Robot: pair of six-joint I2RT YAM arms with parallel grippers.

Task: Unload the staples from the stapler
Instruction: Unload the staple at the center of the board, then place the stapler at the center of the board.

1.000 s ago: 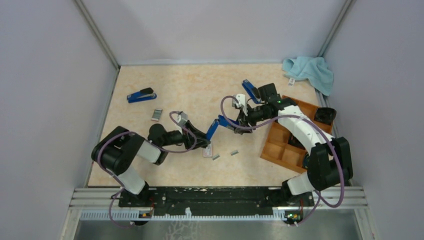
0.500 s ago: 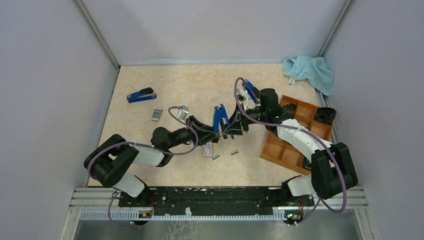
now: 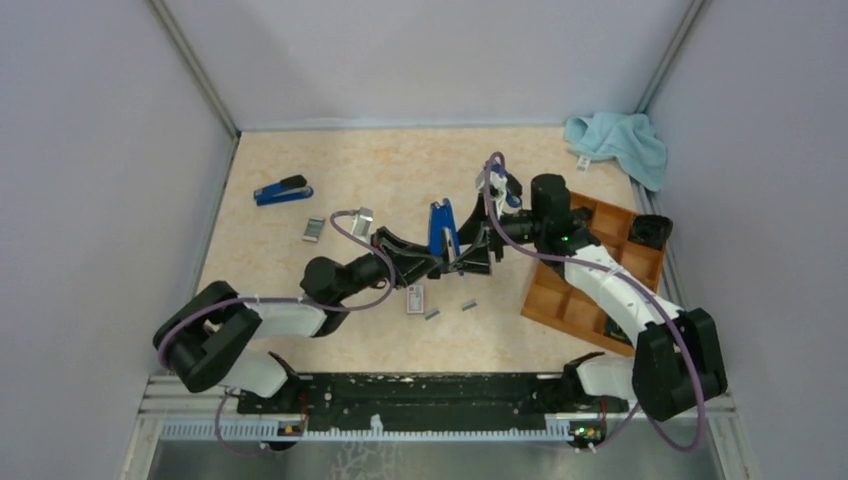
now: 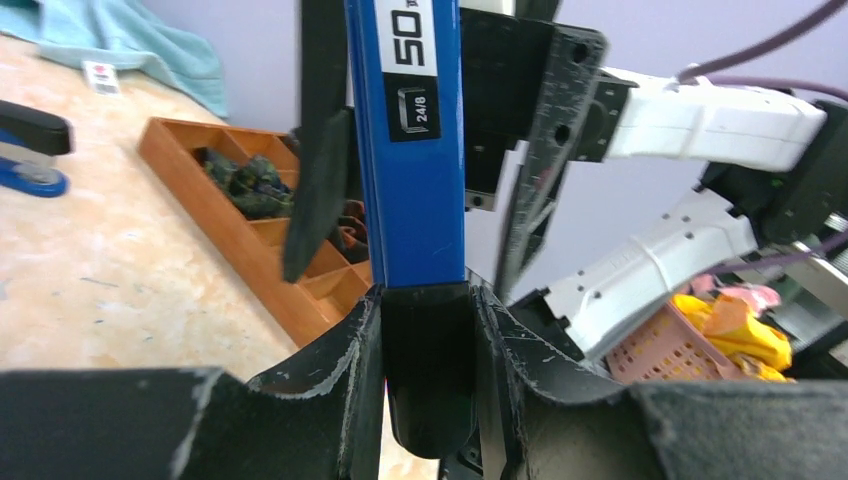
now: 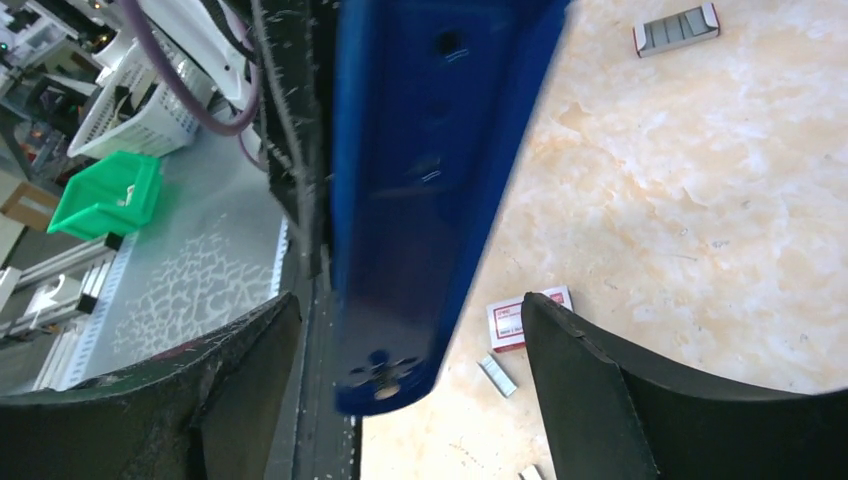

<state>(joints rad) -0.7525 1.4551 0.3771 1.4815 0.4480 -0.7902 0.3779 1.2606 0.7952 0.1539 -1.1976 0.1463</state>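
Observation:
The robot will move its left gripper outward next, lower the stapler (image 3: 440, 228) onto the tabletop's far middle and let go of it, because that spot is bare and lies outward of and below the gripper.
The blue stapler (image 3: 440, 228) is held tilted above the middle of the table, leaning toward the far side. My left gripper (image 3: 430, 262) is shut on its black lower end (image 4: 430, 370), and its blue arm (image 4: 410, 150) rises above the fingers. My right gripper (image 3: 478, 252) is open, with its jaws standing either side of the stapler's blue underside (image 5: 420, 200) without touching it. Two loose strips of staples (image 3: 432, 314) (image 3: 468, 304) lie on the table below, and one strip shows in the right wrist view (image 5: 497, 375). I cannot see any staples inside the stapler.
A small white box with a red label (image 3: 415, 299) lies beside the strips. A second blue stapler (image 3: 282, 190) and a grey staple box (image 3: 314, 229) lie far left. A wooden compartment tray (image 3: 590, 285) is on the right and a blue cloth (image 3: 620, 140) at the far right corner.
My left gripper has carried the stapler rightward and turned it to point toward the far side. My right gripper has risen and opened and now straddles it.

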